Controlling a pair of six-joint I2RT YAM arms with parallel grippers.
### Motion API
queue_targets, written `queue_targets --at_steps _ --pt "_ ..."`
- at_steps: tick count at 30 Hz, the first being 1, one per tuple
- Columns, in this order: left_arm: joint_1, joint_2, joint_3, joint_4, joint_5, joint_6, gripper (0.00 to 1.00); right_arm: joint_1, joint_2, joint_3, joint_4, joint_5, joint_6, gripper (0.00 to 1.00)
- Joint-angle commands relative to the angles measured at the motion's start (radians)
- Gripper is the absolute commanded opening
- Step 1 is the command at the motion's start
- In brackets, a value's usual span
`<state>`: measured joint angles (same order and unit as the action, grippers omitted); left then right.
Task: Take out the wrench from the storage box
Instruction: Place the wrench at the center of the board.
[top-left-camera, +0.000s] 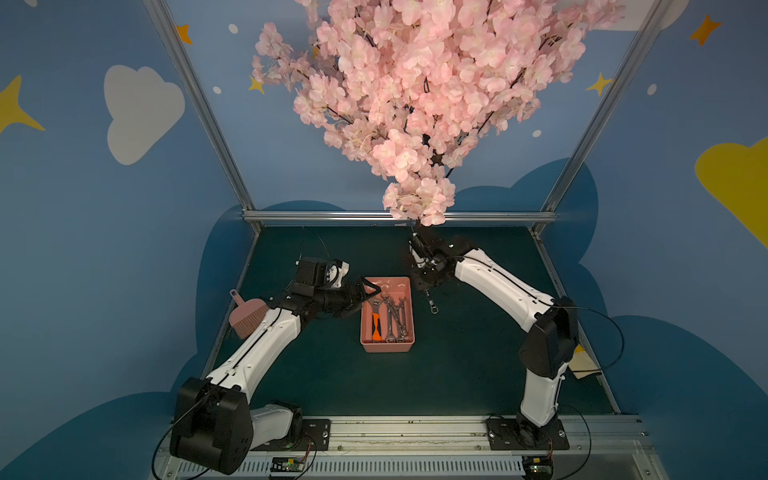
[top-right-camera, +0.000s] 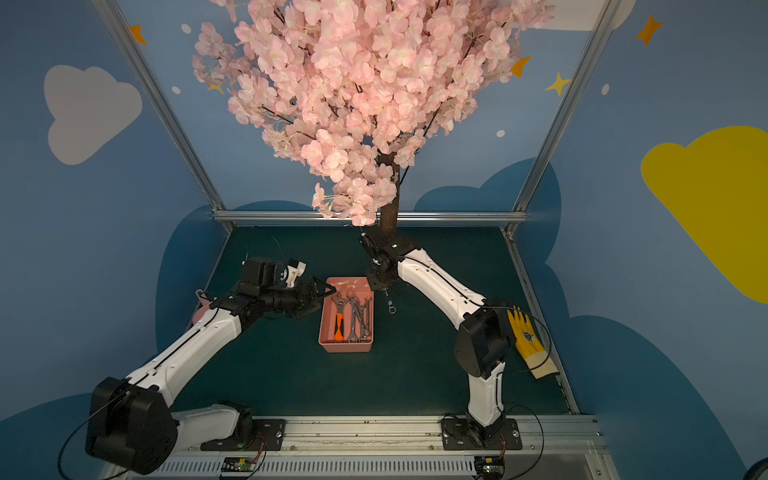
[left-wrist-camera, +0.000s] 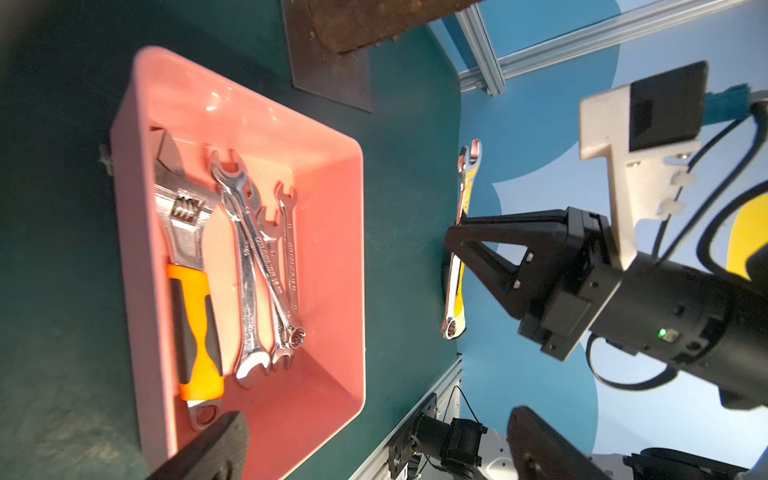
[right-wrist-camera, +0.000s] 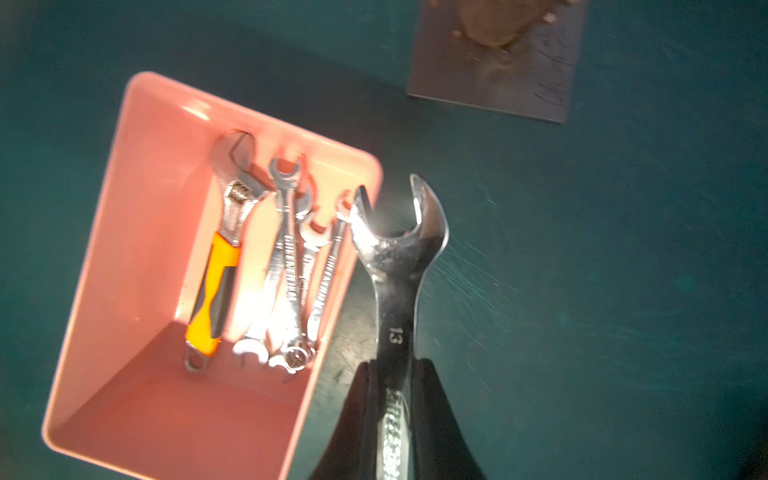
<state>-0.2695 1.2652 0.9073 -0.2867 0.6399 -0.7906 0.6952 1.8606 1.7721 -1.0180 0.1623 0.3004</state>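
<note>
Next, the right gripper eases away from the pink side of the box and lowers the chrome wrench. It then releases the wrench's handle over the bare mat beside the box, which lies below.
The salmon-pink storage box (top-left-camera: 386, 347) (top-right-camera: 345, 347) stands mid-mat. It holds an orange-handled adjustable wrench (top-left-camera: 376, 322) and several chrome spanners (top-left-camera: 397, 318). My right gripper (right-wrist-camera: 394, 368) is shut on the shank of a chrome wrench (right-wrist-camera: 395, 249) (top-left-camera: 432, 305), held in the air just outside the box's right wall (right-wrist-camera: 332, 291). The left wrist view shows that wrench (left-wrist-camera: 457, 286) pinched mid-length, clear of the box (left-wrist-camera: 332, 249). My left gripper (top-left-camera: 370, 295) (left-wrist-camera: 374, 419) is open over the box's far left corner, with nothing between its fingers.
A ribbed pink dustpan (top-left-camera: 247, 318) lies by the left arm and a yellow glove (top-right-camera: 528, 336) to the right of the right arm. The blossom tree's trunk stands on a metal base plate (left-wrist-camera: 328, 62) just beyond the box. Aluminium rails (top-left-camera: 399, 216) edge the green mat.
</note>
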Motion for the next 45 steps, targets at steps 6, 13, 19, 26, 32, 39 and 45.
queue_targets --at_steps 6,13,19,26,32,39,45 --pt "-0.095 0.102 0.084 0.052 -0.043 -0.023 1.0 -0.118 -0.055 -0.229 0.128 -0.115 0.075 0.0" --pt "-0.12 0.169 0.122 0.062 -0.047 -0.014 1.0 -0.126 0.057 -0.267 0.235 -0.103 0.104 0.0" --pt "-0.117 0.187 0.13 0.05 -0.042 0.003 1.0 -0.127 0.167 -0.252 0.271 -0.128 0.127 0.04" --pt "-0.1 0.183 0.13 0.027 -0.037 0.023 1.0 -0.124 0.227 -0.251 0.288 -0.129 0.157 0.1" --pt "-0.087 0.175 0.13 0.014 -0.027 0.03 1.0 -0.12 0.208 -0.232 0.247 -0.101 0.161 0.35" --pt "-0.062 0.155 0.124 -0.011 -0.018 0.044 1.0 -0.081 0.041 -0.2 0.129 -0.114 0.144 0.43" --pt "-0.018 0.123 0.096 -0.02 0.002 0.056 1.0 0.017 -0.062 -0.11 0.039 -0.163 0.165 0.36"
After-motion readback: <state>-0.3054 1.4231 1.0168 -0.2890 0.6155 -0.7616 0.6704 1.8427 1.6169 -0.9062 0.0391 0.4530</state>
